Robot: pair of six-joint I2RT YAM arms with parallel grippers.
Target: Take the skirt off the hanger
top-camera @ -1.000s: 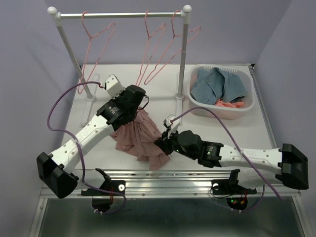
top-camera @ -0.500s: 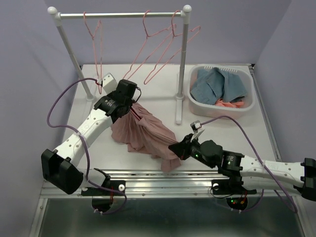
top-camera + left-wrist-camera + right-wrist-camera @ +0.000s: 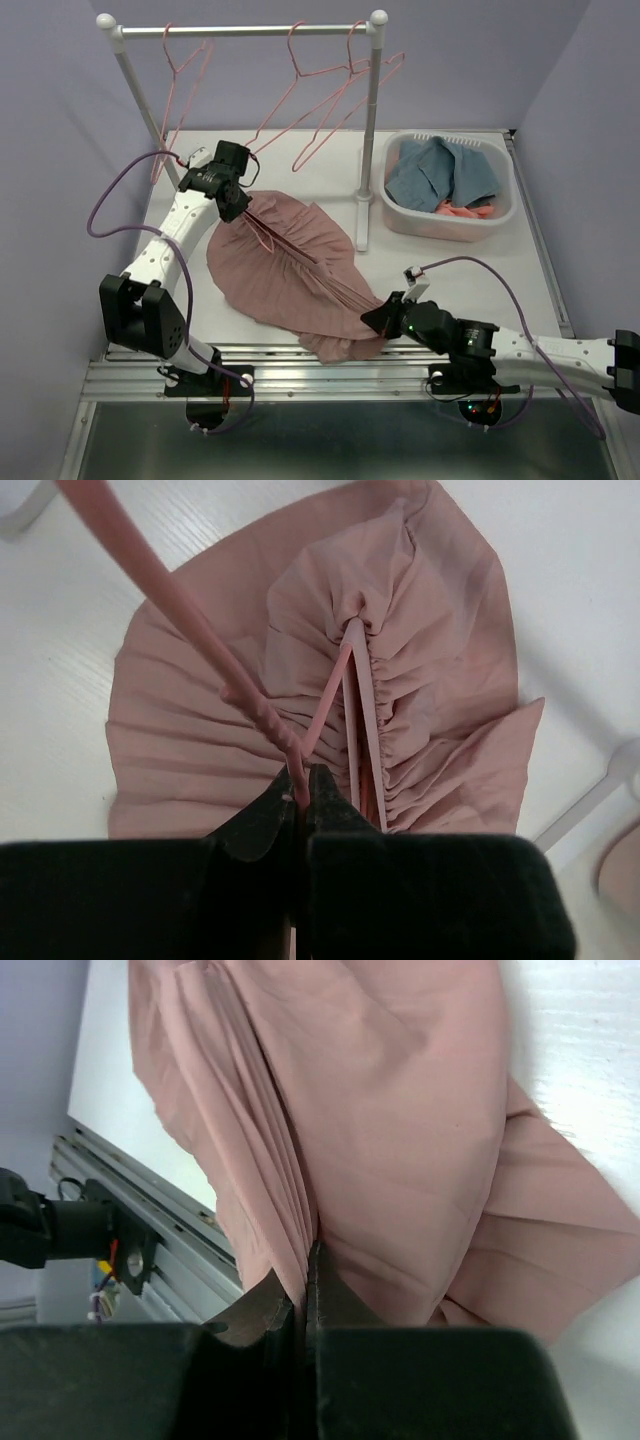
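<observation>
My right gripper will pull the skirt (image 3: 290,265) off the hanger, lift it outward over the white basket and lower to release it, because clothes already lie there.
The pink skirt (image 3: 290,265) lies stretched flat on the white table between my two grippers, its waistband gathered on a pink wire hanger (image 3: 262,226). My left gripper (image 3: 237,207) is shut on the hanger's neck (image 3: 290,752) at the skirt's far left end; the hanger's arms run into the gathered waistband (image 3: 358,670). My right gripper (image 3: 372,320) is shut on a pleated fold of the skirt (image 3: 300,1210) at its near right end, close to the table's front rail.
A white clothes rack (image 3: 370,120) stands at the back with several empty pink hangers (image 3: 320,100) on its bar. A white basket (image 3: 500,215) of blue and orange clothes sits at the right. The metal front rail (image 3: 300,365) runs along the near edge.
My left gripper moved back and left with the hanger, my right gripper moved toward the front edge with the fabric. The bunched skirt got pulled out long and flat between them.
</observation>
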